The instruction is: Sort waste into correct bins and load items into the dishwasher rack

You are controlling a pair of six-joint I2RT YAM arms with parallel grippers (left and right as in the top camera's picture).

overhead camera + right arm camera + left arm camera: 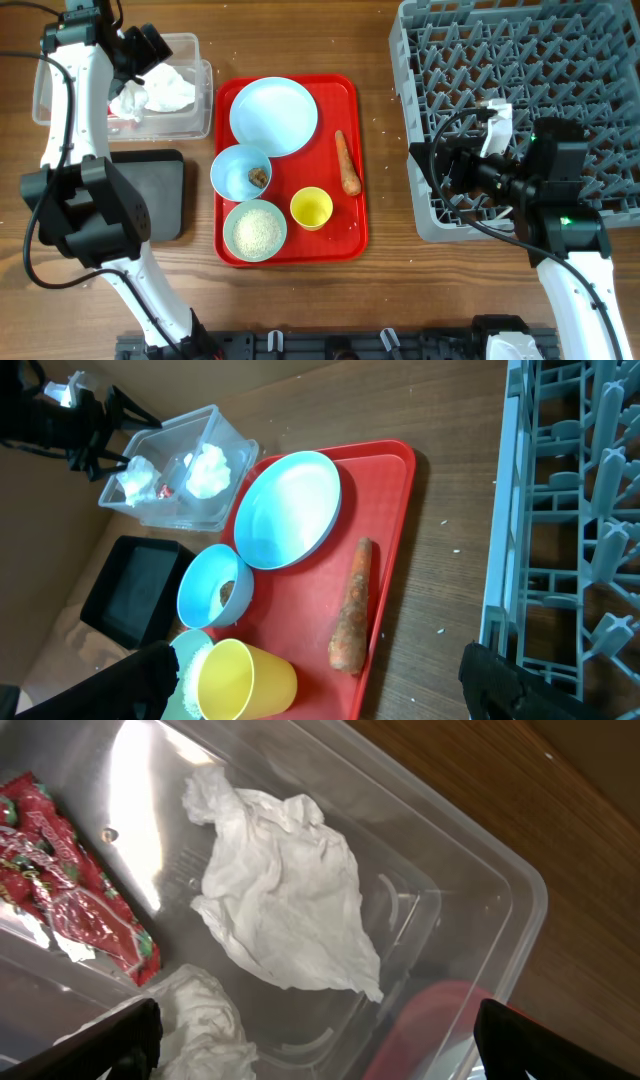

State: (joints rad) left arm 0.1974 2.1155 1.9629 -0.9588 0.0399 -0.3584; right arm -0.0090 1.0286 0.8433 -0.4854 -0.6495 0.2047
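I will move my left gripper back and to the right in the overhead view, then down onto the bowl's rim by the brown lump (pixel 258 177), where bare tray leaves room.
My left gripper (pixel 148 48) (pixel 320 1045) is open and empty above the clear tub (pixel 196 62), which holds crumpled tissue (pixel 285 900) and a red wrapper (pixel 70 905). My right gripper (pixel 447 172) (pixel 320 685) is open and empty above the left part of the grey rack (pixel 520 70). On the red tray are the blue plate (pixel 273 116), a bowl (pixel 232 163) with a brown lump (pixel 258 177), a bowl of rice (pixel 255 230), the yellow cup (pixel 311 208) and the carrot (pixel 346 162). The black tray (pixel 160 190) lies left of them.
A few rice grains are scattered on the wooden table (pixel 385 120) between the red tray and the rack. The left arm's links stand over the black tray's left side.
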